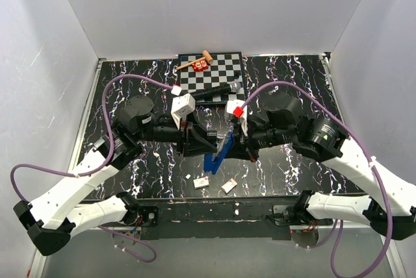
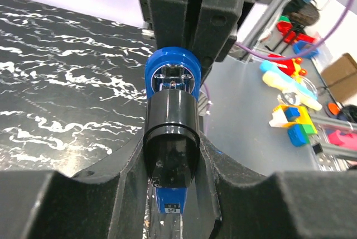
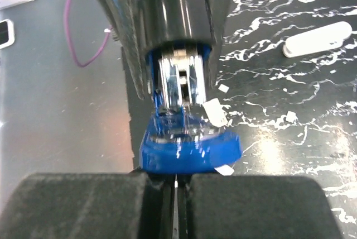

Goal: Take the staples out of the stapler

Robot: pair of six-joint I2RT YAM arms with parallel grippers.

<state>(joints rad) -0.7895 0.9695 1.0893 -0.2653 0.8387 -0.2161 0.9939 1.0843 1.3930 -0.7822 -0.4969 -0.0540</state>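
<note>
My left gripper turns and moves to the left in the top view and down toward the marbled table next, because the stapler (image 1: 218, 152) (image 2: 172, 122) still hangs in the air.
The stapler (image 1: 218, 152) is held in the air between both arms over the middle of the table. It is bright blue with a black end. My left gripper (image 1: 207, 141) is shut on it: in the left wrist view the black end (image 2: 172, 144) is wedged between my fingers (image 2: 128, 194). The blue end (image 2: 173, 74) points at the right gripper (image 2: 189, 15). In the right wrist view my right gripper (image 3: 175, 180) is shut, with the blue lip (image 3: 189, 147) of the stapler right at its tips. The shiny metal staple channel (image 3: 179, 80) shows behind that lip. Whether the tips pinch the lip is unclear.
A checkered mat (image 1: 211, 80) lies at the back with a wooden mallet (image 1: 195, 62), a red block (image 1: 200, 65) and a black rod (image 1: 218, 89). Small white scraps (image 1: 201, 182) lie near the front edge. A slim white object (image 3: 318, 39) rests on the marbled table.
</note>
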